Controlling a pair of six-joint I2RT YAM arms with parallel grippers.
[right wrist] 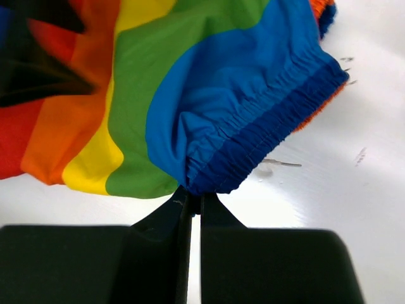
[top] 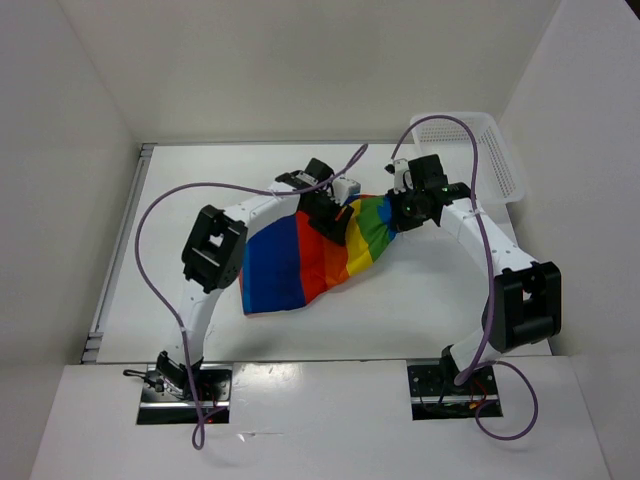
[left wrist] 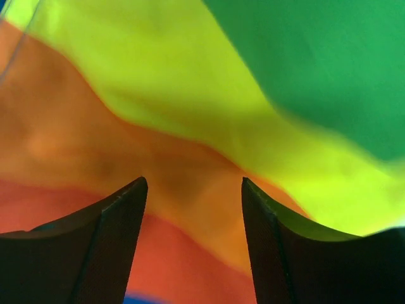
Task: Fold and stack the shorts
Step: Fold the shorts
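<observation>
The robot's right gripper will swing to the left in the top view, over the dark blue part of the shorts, and release the shorts' waistband there, since the waistband is already lifted.
The rainbow-striped shorts (top: 272, 265) lie in the middle of the table, their right end lifted. My right gripper (right wrist: 197, 193) is shut on the blue elastic waistband (right wrist: 266, 120) at that end; in the top view it (top: 398, 214) sits at the blue edge of the shorts. My left gripper (left wrist: 193, 190) is open, its fingers (left wrist: 120, 221) apart just above the orange and yellow stripes (left wrist: 177, 114). In the top view it (top: 335, 218) is over the red and orange stripes. The drawstring is not visible.
A white mesh basket (top: 487, 150) stands at the back right corner of the table. White walls enclose the table (top: 200, 170) on the left, back and right. A purple cable loops over each arm.
</observation>
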